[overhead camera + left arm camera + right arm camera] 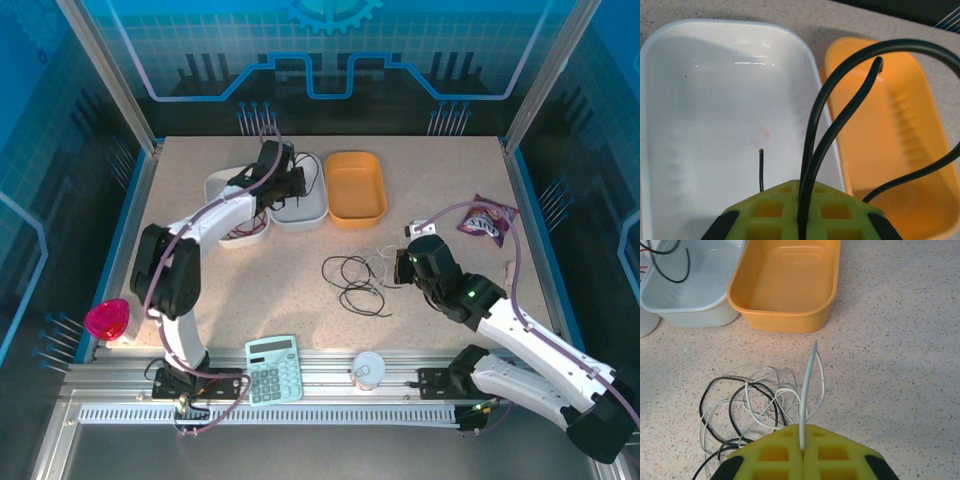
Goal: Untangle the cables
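The black cable (840, 115) goes down toward the white tray beside the orange one next and my left gripper releases it, since the white tray's open bottom lies below.
My left gripper (281, 172) hangs over the right-hand white tray (312, 212) and is shut on a black cable (840, 115). The strand loops up from between the closed green jaws of the left gripper (802, 184), above the white tray (700, 100). My right gripper (803, 429) is shut on a white cable (810, 367), which bends back down to the tangle in a loop. Just left of the right gripper (405, 266), a tangle of black and white cables (355, 282) lies on the table. Thin red wire (240, 235) lies in the left white tray.
An orange tray (356, 210) stands beside the white trays at the back. A purple snack bag (487, 220) lies at the right. A calculator (273, 368), a white cup (368, 370) and a pink object (107, 319) sit along the near edge.
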### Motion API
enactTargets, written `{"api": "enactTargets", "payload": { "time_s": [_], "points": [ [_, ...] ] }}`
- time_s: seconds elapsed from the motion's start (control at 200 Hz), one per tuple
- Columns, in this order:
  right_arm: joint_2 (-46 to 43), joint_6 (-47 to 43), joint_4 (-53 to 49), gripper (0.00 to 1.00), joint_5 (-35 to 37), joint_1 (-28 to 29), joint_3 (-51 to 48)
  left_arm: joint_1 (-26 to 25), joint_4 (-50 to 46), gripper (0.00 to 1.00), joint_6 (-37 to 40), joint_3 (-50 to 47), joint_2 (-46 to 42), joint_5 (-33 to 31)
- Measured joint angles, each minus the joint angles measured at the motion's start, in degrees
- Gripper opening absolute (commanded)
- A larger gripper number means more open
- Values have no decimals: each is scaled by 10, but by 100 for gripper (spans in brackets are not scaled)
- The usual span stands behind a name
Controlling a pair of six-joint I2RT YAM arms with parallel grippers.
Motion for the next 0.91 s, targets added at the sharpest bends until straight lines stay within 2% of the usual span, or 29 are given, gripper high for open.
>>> {"api": "enactTargets", "payload": {
  "time_s": [0.205, 0.44, 0.51, 0.555, 0.69, 0.826, 0.906],
  "points": [
    [0, 2, -7, 0, -5, -1, 3, 4, -45, 0, 2, 63, 70, -4],
    [0, 6, -13, 0, -5, -2, 3, 9, -80, 0, 10, 80, 99, -26],
    [2, 6, -13, 0, -5, -2, 5, 13, -88, 8, 11, 81, 103, -34],
    [4, 6, -13, 1, -5, -2, 7, 16, -92, 18, 12, 81, 104, -37],
    [12, 6, -13, 0, -7, -2, 13, 23, -104, 29, 14, 91, 110, -46],
    [18, 6, -13, 1, -9, -2, 20, 23, -107, 31, 15, 98, 112, -49],
    [18, 6, -13, 1, -9, -2, 22, 23, -108, 36, 15, 98, 112, -48]
  ]
}}
